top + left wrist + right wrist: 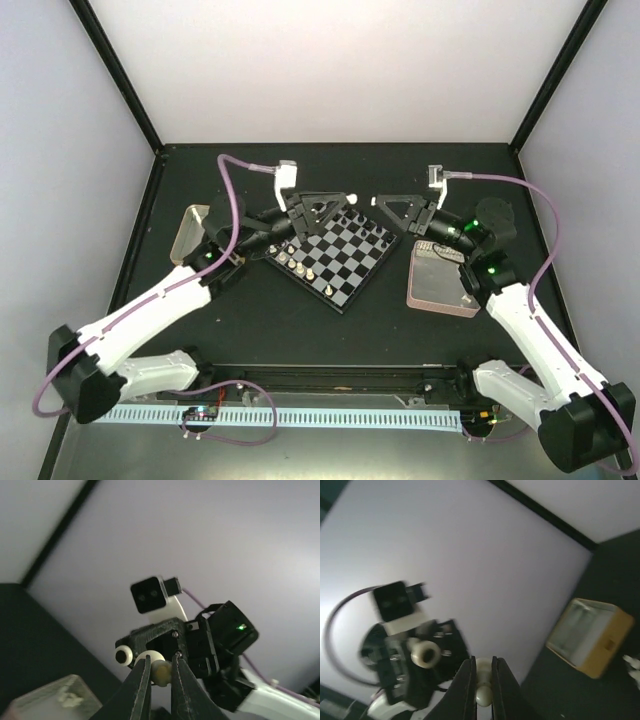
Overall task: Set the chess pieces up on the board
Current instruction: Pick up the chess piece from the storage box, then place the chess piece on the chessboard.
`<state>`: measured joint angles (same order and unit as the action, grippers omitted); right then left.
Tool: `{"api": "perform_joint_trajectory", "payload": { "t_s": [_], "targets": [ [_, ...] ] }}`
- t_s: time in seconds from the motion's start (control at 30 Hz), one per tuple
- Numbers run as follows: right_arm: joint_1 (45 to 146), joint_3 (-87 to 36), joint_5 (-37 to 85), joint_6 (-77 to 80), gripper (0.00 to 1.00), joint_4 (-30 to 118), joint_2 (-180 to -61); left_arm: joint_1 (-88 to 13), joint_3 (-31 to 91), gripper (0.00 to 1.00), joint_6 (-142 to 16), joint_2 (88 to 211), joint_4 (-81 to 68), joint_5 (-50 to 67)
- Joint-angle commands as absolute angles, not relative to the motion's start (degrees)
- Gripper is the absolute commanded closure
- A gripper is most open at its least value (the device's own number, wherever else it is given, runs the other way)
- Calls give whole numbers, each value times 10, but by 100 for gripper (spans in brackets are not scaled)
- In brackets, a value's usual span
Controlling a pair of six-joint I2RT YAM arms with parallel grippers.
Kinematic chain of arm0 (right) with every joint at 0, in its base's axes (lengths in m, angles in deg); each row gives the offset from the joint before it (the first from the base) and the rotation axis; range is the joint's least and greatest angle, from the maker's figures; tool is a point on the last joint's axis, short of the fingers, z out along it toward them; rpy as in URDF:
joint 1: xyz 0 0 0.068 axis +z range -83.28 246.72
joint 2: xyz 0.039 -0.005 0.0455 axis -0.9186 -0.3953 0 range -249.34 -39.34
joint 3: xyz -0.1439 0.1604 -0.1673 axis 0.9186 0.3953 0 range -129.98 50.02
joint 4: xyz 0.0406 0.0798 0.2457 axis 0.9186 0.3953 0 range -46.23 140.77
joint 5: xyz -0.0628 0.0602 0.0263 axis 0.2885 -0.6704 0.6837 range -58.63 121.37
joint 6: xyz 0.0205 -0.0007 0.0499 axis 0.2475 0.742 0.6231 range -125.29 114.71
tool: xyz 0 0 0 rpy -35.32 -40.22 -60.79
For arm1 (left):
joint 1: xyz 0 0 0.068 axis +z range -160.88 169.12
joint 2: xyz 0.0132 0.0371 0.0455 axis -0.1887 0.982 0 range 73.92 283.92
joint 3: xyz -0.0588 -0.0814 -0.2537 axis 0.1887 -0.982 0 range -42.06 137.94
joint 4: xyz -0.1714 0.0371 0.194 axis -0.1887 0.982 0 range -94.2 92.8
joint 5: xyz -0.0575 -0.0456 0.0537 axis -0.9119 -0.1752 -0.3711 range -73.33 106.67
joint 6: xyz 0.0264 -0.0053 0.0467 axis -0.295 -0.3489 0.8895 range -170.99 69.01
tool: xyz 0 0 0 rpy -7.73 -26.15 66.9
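Observation:
I should swing my right gripper left in the top view, lower it fingers down and release, since a square before the cream-white row [300,256] is empty.
The board [345,262] lies at the table's middle, turned diamond-wise. Cream-white chess pieces [300,265] stand along its near-left edge and black ones [368,224] along its far-right edge. My left gripper [352,198] and right gripper [378,200] point at each other above the board's far corner, tips almost touching. In the left wrist view my gripper [160,659] is shut on a cream-white piece [162,674]. In the right wrist view my gripper [482,660] is shut on a cream-white piece [484,692]. I cannot tell whether it is one shared piece.
A pink tray [440,285] lies right of the board, under the right arm. A yellow-rimmed tin [190,232] stands left of it and also shows in the right wrist view [590,637]. A pale container [50,702] shows low in the left wrist view.

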<state>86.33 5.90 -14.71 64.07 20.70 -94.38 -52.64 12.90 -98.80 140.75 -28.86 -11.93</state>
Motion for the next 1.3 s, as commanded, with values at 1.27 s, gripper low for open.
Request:
{"api": "perform_joint_trajectory", "payload": {
  "t_s": [1.27],
  "targets": [
    [1142, -520, 282, 234, 98, 866, -1647, -510, 13, 98, -573, 1081, 24, 395]
  ]
}}
